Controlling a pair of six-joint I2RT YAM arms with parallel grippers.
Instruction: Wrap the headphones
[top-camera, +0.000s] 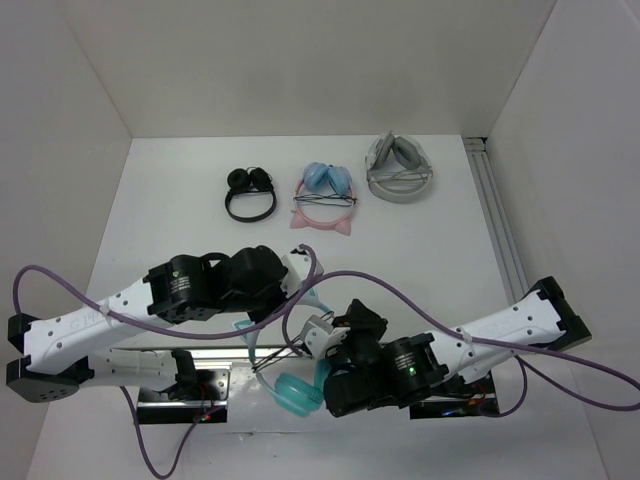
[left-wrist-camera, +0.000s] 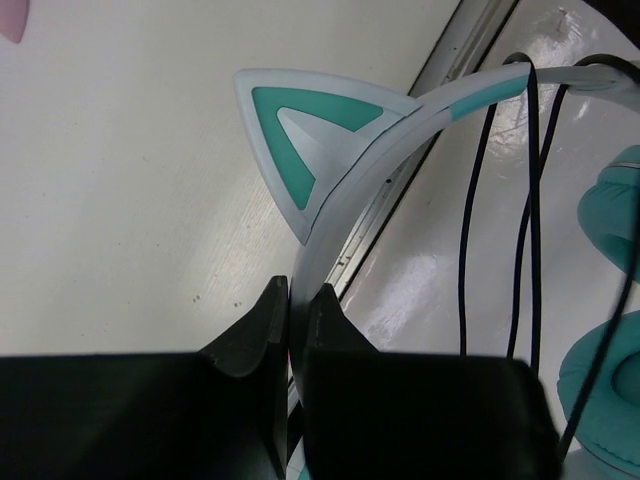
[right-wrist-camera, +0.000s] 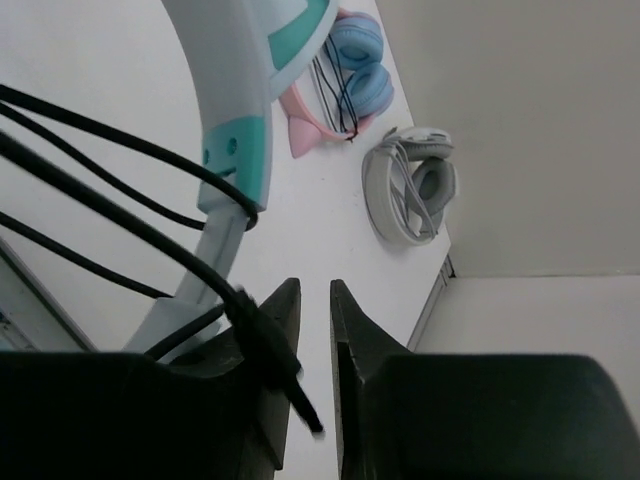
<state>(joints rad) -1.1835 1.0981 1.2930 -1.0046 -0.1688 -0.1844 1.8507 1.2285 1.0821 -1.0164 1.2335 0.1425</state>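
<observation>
The robot should carry the teal headphones (top-camera: 297, 393) with its left gripper to the bare tabletop near the grey pair, which is below that gripper and to its right in the top view, then lower and release them.
The teal headphones (top-camera: 297, 393) hang between the two arms near the table's front edge. My left gripper (left-wrist-camera: 298, 290) is shut on their pale headband (left-wrist-camera: 420, 115), just below a teal cat ear (left-wrist-camera: 300, 130). Loops of the thin black cable (left-wrist-camera: 470, 200) hang beside a teal ear cup (left-wrist-camera: 610, 210). My right gripper (right-wrist-camera: 315, 285) stands slightly open, with bare table showing in the narrow gap. The cable's thick black end (right-wrist-camera: 275, 355) lies across the front of one of its fingers, not clamped. The headband (right-wrist-camera: 240, 60) with cable strands (right-wrist-camera: 110, 205) crossing it is close on that gripper's left.
At the back of the table lie a black pair (top-camera: 250, 192), a pink-banded light-blue pair (top-camera: 325, 195) and a grey pair (top-camera: 398, 168). A metal rail (top-camera: 497, 220) runs along the right wall. Purple arm cables (top-camera: 400, 295) loop over the work area.
</observation>
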